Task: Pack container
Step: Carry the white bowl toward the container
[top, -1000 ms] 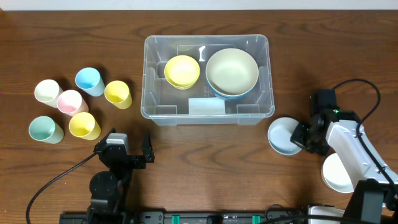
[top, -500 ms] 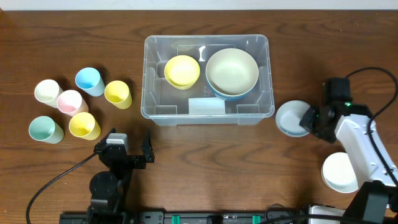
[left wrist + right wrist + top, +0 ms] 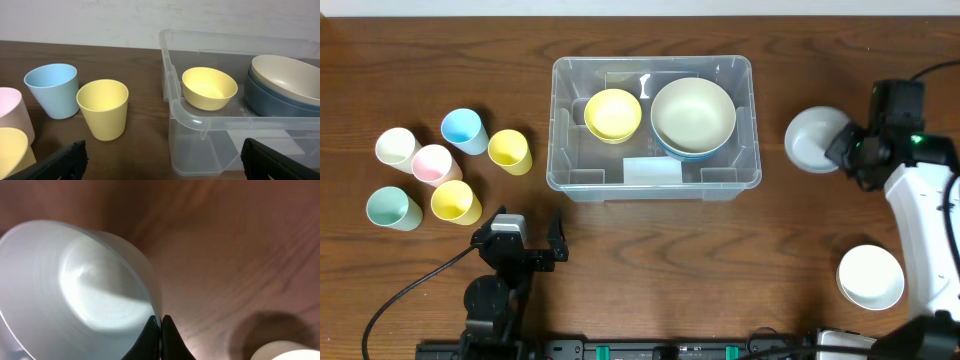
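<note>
The right gripper lifts the grey-white bowl over the container's side, past the cream bowl, then brings it down into the empty yellow bowl (image 3: 613, 115) next.
The clear plastic container (image 3: 752, 120) stands at the middle back of the table and holds a yellow bowl (image 3: 613, 113) and a cream bowl (image 3: 693, 113) stacked on a blue one. It also shows in the left wrist view (image 3: 172, 102). My right gripper (image 3: 842, 147) is shut on the rim of a pale grey-white bowl (image 3: 814, 138) and holds it above the table, right of the container; the bowl fills the left half of the right wrist view (image 3: 75, 290). My left gripper (image 3: 520, 252) is open and empty near the front edge.
Several cups stand at the left: blue (image 3: 461, 128), two yellow (image 3: 509, 150), pink (image 3: 432, 163), white (image 3: 396, 147) and green (image 3: 392, 208). A white bowl (image 3: 869, 277) sits at the front right.
My right gripper has lifted the pale bowl off the table and carried it back and to the right. The left arm has not moved.
</note>
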{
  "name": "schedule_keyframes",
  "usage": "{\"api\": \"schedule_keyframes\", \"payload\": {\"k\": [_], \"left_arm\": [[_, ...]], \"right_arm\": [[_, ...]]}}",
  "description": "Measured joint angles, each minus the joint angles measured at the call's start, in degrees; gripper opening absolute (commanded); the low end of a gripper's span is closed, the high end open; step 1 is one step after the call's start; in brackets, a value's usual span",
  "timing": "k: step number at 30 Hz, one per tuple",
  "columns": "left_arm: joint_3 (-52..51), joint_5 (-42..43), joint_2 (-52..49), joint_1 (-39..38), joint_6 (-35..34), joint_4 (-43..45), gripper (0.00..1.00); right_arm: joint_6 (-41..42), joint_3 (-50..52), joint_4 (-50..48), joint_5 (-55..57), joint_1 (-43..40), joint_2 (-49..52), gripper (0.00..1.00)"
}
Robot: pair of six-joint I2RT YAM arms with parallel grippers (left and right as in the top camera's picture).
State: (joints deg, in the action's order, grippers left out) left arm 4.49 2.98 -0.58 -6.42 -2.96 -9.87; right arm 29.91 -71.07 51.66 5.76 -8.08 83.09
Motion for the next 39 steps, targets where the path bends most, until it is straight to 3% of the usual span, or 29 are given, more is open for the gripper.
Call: {"api": "schedule_keyframes", "payload": {"k": [9, 18, 25, 32, 39], "left_arm": [[0.00, 0.02, 0.00, 0.00, 0.00, 0.00, 0.98], [0.00, 0.00, 0.00, 0.00, 0.00, 0.00, 0.98], [0.00, 0.02, 0.00, 0.00, 0.00, 0.00, 0.98], [0.00, 0.02, 0.00, 0.00, 0.00, 0.00, 0.98], [0.00, 0.02, 0.00, 0.00, 0.00, 0.00, 0.98]], "right_arm": [[-4.22, -9.73, -2.49, -9.27, 2.43, -6.03, 0.01], [-11.63, -10.62, -10.88, -14.08, 24.37, -4.92, 0.01], [-14.03, -10.62, -16.11, -6.78, 36.83, 3.69, 0.01], [-14.03, -10.67, -25.62, -3.93, 38.23, 16.11, 0.01], [-14.03, -14.05, -28.26, -5.35, 38.40, 25.03, 0.01]]}}
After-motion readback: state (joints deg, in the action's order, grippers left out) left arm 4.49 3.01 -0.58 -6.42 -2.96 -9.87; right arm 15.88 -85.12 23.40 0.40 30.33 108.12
